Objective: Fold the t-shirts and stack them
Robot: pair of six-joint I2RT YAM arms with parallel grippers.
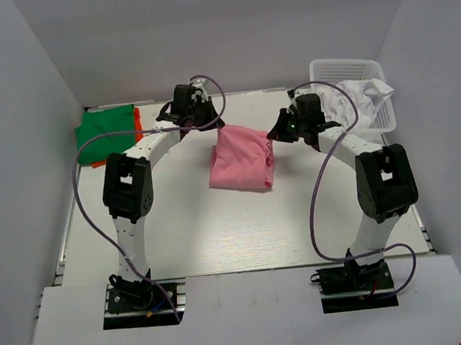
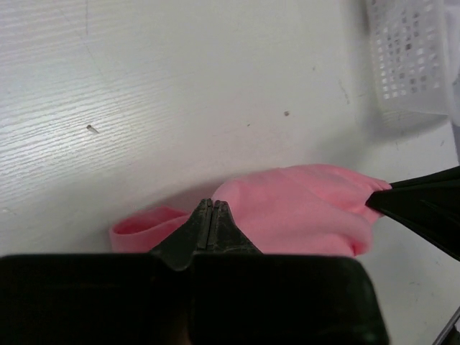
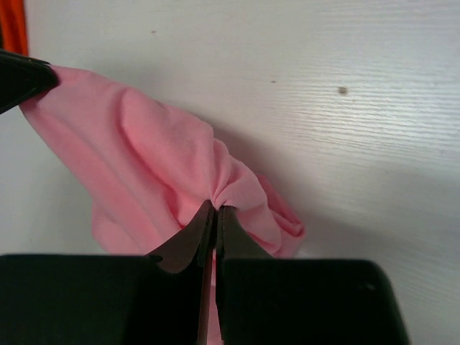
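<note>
The t-shirt's raised corner is above the bare tabletop, so my right gripper will next move down slightly to the right in the top view and release the corner on the tabletop below it.
A pink t-shirt [image 1: 243,158] hangs between my two grippers above the middle of the table, its lower part drooping toward the table. My left gripper [image 1: 217,126] is shut on its top left corner; in the left wrist view the pink t-shirt [image 2: 302,212] spreads beyond the shut gripper [image 2: 211,203]. My right gripper [image 1: 273,134] is shut on the top right corner; in the right wrist view the cloth [image 3: 151,165] bunches at the gripper [image 3: 215,208]. A folded green t-shirt [image 1: 107,133] lies on an orange one [image 1: 138,135] at the far left.
A white basket [image 1: 356,89] at the far right holds a white garment [image 1: 366,96]. The basket also shows in the left wrist view [image 2: 410,54]. Grey walls close the table on the left, back and right.
</note>
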